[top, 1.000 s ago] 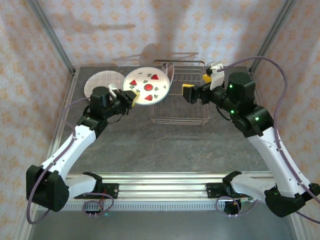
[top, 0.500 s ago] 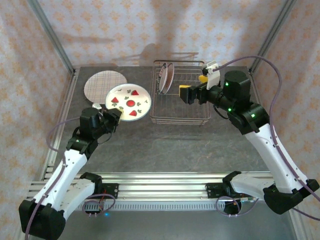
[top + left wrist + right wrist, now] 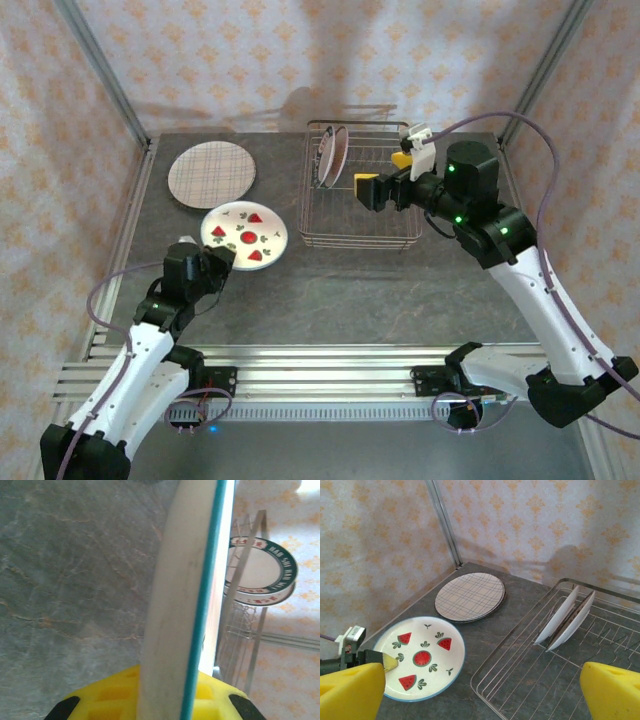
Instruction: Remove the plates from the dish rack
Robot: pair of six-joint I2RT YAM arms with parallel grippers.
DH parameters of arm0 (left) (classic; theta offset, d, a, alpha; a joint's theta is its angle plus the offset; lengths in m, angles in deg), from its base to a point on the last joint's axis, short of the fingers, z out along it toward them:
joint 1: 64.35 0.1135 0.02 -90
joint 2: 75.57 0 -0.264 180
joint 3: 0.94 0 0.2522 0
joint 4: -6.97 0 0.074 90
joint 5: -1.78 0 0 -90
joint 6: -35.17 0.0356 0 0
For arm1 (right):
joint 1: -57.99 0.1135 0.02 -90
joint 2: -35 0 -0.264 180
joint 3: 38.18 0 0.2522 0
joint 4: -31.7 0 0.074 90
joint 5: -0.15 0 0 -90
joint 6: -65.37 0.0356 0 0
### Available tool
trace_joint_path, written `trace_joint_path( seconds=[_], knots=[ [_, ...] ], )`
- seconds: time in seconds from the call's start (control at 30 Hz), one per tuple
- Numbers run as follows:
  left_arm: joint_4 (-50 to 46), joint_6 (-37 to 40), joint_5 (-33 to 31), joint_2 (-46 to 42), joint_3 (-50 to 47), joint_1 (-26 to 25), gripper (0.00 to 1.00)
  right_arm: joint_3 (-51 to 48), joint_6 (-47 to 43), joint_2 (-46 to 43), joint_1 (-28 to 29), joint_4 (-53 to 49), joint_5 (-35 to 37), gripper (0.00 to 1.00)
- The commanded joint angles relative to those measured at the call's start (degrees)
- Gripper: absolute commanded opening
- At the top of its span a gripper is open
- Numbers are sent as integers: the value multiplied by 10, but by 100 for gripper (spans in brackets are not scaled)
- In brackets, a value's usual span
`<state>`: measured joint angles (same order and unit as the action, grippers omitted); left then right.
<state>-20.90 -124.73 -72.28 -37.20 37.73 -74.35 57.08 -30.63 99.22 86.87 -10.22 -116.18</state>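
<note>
The bare table beside the rack is clear, so my left gripper will next lower the watermelon plate straight down onto it and let go of the plate's near rim.
The dish rack (image 3: 362, 215) stands at the back centre, and two white plates (image 3: 330, 155) lean upright at its far left end. My left gripper (image 3: 222, 257) is shut on the near rim of a white watermelon plate (image 3: 245, 238), held flat and low to the left of the rack; I cannot tell if it touches the table. In the left wrist view the plate's blue-edged rim (image 3: 185, 595) runs edge-on between the yellow fingers (image 3: 100, 702). My right gripper (image 3: 383, 178) hovers open over the rack with nothing in it. From the right wrist I see the watermelon plate (image 3: 420, 657), the racked plates (image 3: 565, 616) and the rack (image 3: 530, 680).
A plaid-lined plate (image 3: 211, 173) lies flat at the back left, also seen from the right wrist as the plaid plate (image 3: 470, 596). Patterned walls and metal frame posts (image 3: 110, 90) enclose the table. Bare grey tabletop (image 3: 380, 290) lies in front of the rack.
My left arm has carried the watermelon plate away from the rack, leftward, nearer and lower, tipping it flat. My right gripper has edged slightly left over the rack, still open.
</note>
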Motion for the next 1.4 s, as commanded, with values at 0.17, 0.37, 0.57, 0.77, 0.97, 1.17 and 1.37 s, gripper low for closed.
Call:
trace_joint_path(
  seconds=[0.17, 0.37, 0.57, 0.77, 0.97, 1.17, 1.37],
  knots=[
    [111, 17, -12, 10, -42, 3, 0, -3, 12, 5, 6, 17, -18, 99],
    [142, 16, -1, 30, -66, 3, 0, -3, 16, 11, 7, 9, -32, 99],
    [171, 16, 1, 51, -77, 3, 0, -3, 21, 16, 8, 7, -36, 99],
    [217, 14, 8, 91, -83, 3, 0, 2, 21, 20, 9, 4, -36, 100],
    [245, 17, 8, 123, -80, 3, 0, 3, 21, 20, 9, 0, -37, 99],
    [262, 18, 11, 147, -84, 2, 0, 2, 24, 21, 9, -1, -48, 99],
    [260, 19, 12, 162, -86, 3, 0, 5, 28, 22, 10, 0, -51, 99]
  ],
)
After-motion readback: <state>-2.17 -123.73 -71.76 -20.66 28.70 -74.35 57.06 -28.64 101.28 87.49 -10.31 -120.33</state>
